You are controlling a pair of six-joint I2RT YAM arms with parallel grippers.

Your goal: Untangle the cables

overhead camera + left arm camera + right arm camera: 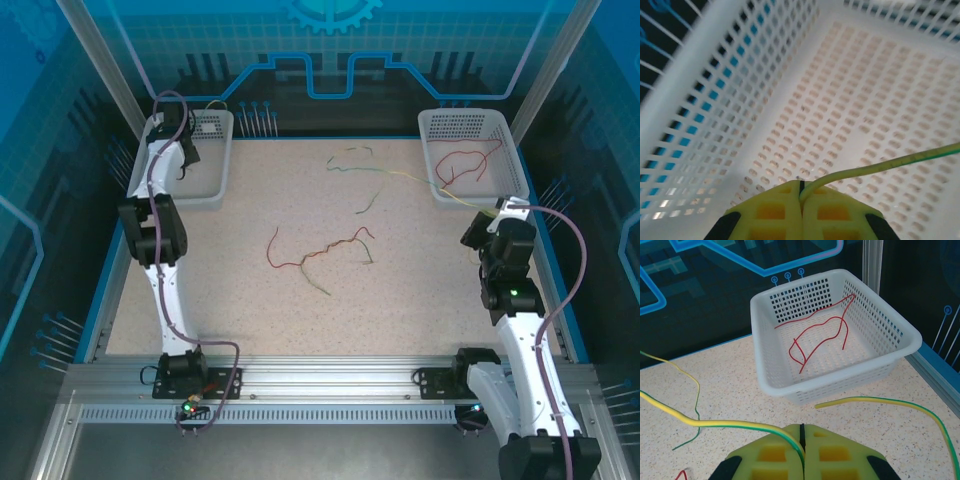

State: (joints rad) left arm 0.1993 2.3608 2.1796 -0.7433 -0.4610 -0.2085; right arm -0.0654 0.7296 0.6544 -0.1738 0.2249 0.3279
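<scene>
The left gripper draws back to the empty near part of the basket's bottom next and releases the yellow-green cable inside the basket's sides.
My left gripper (801, 186) is down inside the left white basket (215, 185) and is shut on a yellow-green cable (890, 164) that trails off to the right over the basket floor. My right gripper (801, 427) hovers over the table in front of the right basket (840, 375), shut on another yellow-green cable (715, 423) that runs away to the left. A loose end of a yellow-green cable (865, 401) lies just ahead of it. A red cable (815, 337) lies curled inside the right basket. More red and green cables (320, 255) lie tangled mid-table.
A thin green and yellow strand (365, 165) lies at the back of the table between the baskets. The blue table rim (560, 290) runs close to the right arm (515, 300). The left arm (160, 240) stretches along the table's left side.
</scene>
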